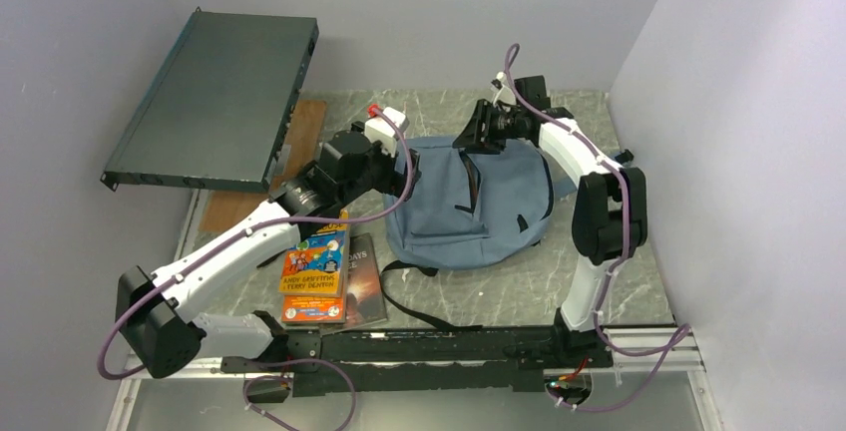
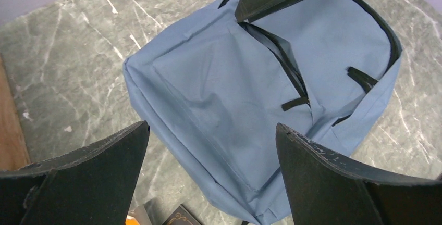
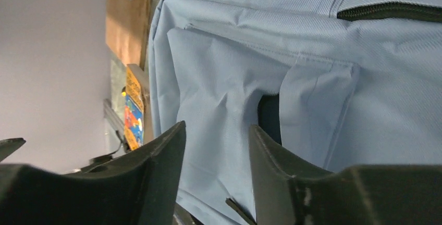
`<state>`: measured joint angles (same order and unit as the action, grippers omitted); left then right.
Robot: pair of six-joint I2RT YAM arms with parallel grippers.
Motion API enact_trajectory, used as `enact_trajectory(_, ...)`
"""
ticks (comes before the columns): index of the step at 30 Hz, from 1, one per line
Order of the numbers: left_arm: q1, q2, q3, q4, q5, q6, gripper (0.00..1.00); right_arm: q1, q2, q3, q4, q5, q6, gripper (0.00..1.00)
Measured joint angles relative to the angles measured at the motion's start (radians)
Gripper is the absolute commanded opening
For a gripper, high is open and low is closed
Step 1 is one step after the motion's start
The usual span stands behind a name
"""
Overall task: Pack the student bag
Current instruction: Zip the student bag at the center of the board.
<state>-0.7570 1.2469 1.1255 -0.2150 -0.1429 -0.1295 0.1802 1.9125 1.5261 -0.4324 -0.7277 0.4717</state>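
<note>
My right gripper turns back from the bag's far edge next, then lowers onto the black zipper pull (image 1: 464, 209) (image 3: 240, 211) at the open pocket's near end.
The student bag (image 1: 489, 207), blue-grey with dark zippers, lies flat in the middle of the marble table, its front pocket up. My left gripper (image 1: 397, 164) hovers over the bag's left edge. In the left wrist view it (image 2: 212, 125) is open wide, with the bag (image 2: 224, 89) below and nothing between the fingers. My right gripper (image 1: 479, 135) is at the bag's far edge, close against the fabric. In the right wrist view its jaws (image 3: 217, 126) stand apart with a clear gap, and bag fabric (image 3: 224, 69) fills the view beyond them. A fabric flap at the pocket's zipper stands just past the right finger.
A stack of books (image 1: 317, 269) lies left of the bag, beneath my left arm. Black straps (image 1: 419, 301) trail toward the near edge. A dark metal chassis (image 1: 214, 102) leans at the back left over a wooden board (image 1: 304, 137). Walls close both sides.
</note>
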Motion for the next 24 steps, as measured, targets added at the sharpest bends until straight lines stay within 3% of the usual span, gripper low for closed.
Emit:
enact_trajectory(7, 0.0, -0.003, -0.002, 0.014, 0.049, -0.046, 0.96, 0.071, -0.231, -0.166, -0.031, 0.176, -0.121, 0.59)
enact_trajectory(16, -0.002, -0.062, -0.037, 0.039, 0.049, -0.075, 0.97, 0.407, -0.593, -0.604, 0.203, 0.574, -0.362, 0.58)
enact_trajectory(24, -0.013, -0.113, -0.043, 0.048, 0.036, -0.075, 0.98, 0.478, -0.606, -0.689, 0.298, 0.766, -0.562, 0.55)
